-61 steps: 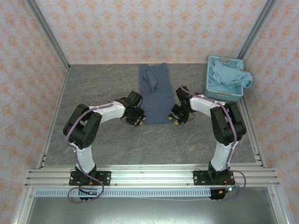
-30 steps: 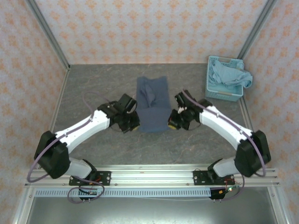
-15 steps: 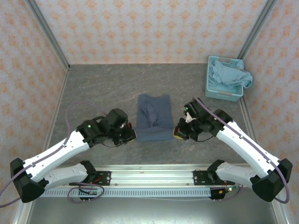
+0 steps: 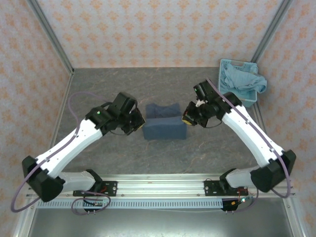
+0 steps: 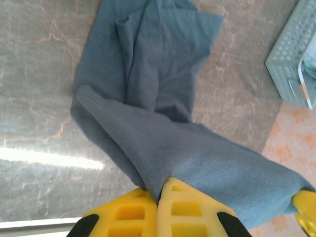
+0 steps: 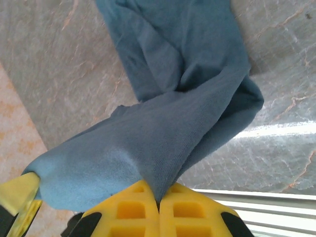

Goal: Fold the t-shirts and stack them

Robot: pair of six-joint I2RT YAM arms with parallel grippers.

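The far end of the shirt (image 4: 152,107) still lies uncovered beyond the shirt's lifted edge, so next my left gripper will move outward and down over it to release the shirt's corner.
The dark slate-blue t-shirt (image 4: 165,127) lies mid-table, its near part lifted and doubled over toward the back. My left gripper (image 4: 140,121) is shut on the shirt's left corner (image 5: 148,163); the yellow fingers (image 5: 190,210) pinch the cloth between them. My right gripper (image 4: 188,120) is shut on the right corner (image 6: 163,158), with its pads (image 6: 133,212) closed on the fabric. Both hold the shirt edge above the table. The lighter aqua-blue t-shirt (image 4: 242,80) sits crumpled in the basket.
The light-blue lattice basket (image 4: 237,97) stands at the back right, its corner visible in the left wrist view (image 5: 291,59). Grey marbled table (image 4: 103,94) surrounds the shirt. Patterned walls enclose three sides, and a metal rail (image 4: 158,185) runs along the near edge.
Both grippers pulled the shirt toward the near edge, then rose and swung back with its front edge. The shirt now looks about half as long, folded over itself.
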